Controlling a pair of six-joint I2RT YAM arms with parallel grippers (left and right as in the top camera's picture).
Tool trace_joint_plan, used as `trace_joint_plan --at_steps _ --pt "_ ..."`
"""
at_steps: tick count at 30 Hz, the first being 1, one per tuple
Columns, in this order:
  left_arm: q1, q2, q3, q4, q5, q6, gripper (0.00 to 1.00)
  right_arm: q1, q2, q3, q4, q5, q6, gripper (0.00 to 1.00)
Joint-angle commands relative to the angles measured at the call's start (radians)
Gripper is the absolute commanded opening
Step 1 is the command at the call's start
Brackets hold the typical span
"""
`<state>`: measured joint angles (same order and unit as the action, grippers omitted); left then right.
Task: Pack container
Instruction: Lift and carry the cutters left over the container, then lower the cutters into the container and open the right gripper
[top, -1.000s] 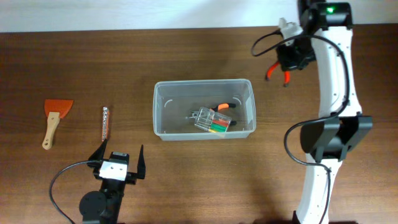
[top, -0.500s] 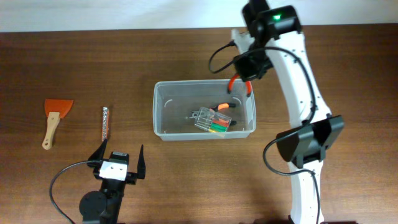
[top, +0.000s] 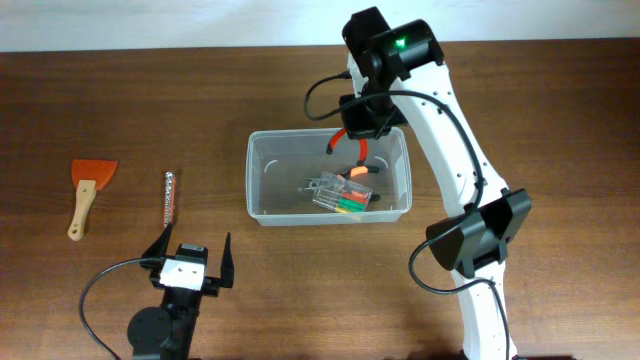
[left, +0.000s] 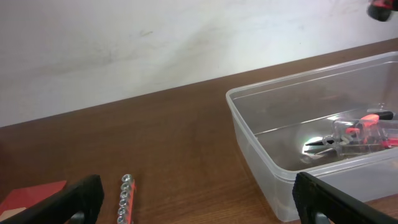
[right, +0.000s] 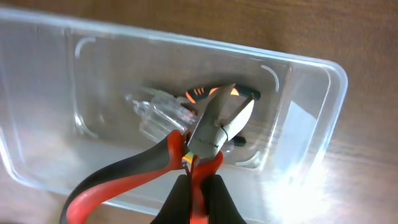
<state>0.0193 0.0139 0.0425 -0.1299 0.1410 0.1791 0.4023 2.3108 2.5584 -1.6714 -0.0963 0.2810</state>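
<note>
My right gripper turns, comes back and lowers over the orange-handled tool (right: 245, 92) next. It then releases the red-and-black pliers (right: 205, 134), as the pliers hang over the inside of the tub.
The container (top: 259, 180) is a clear plastic tub at mid-table; it also shows in the left wrist view (left: 261, 155) and the right wrist view (right: 311, 143). Inside lie a small clear case of coloured bits (top: 345, 196) and another orange-handled tool (top: 360, 171). My right gripper (top: 352, 133) is shut on red-and-black pliers (right: 205, 134) and holds them over the tub's far rim, steel jaws pointing down into it. My left gripper (top: 192, 262) is open and empty near the front edge, left of the tub.
An orange-bladed scraper with a wooden handle (top: 87, 190) lies at the far left. A strip of sockets (top: 169, 197) lies beside it, also in the left wrist view (left: 125, 199). The right arm reaches over the table's right side.
My right gripper has carried the pliers leftward from beyond the tub's right end to above the tub. The left arm has not moved.
</note>
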Motion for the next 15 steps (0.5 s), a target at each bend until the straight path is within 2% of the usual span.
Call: trace_joint_plan --at_steps 1,7,15 --pt "0.005 -0.008 -0.006 0.003 -0.008 -0.009 0.99 0.004 -0.014 0.021 0.003 -0.009 0.279 0.04" --pt "0.005 -0.008 -0.006 0.003 -0.007 -0.009 0.99 0.005 -0.014 0.021 0.002 -0.105 0.532 0.04" --pt "0.005 -0.008 -0.006 0.003 -0.008 -0.009 0.99 0.030 -0.013 -0.036 0.003 -0.109 0.698 0.08"
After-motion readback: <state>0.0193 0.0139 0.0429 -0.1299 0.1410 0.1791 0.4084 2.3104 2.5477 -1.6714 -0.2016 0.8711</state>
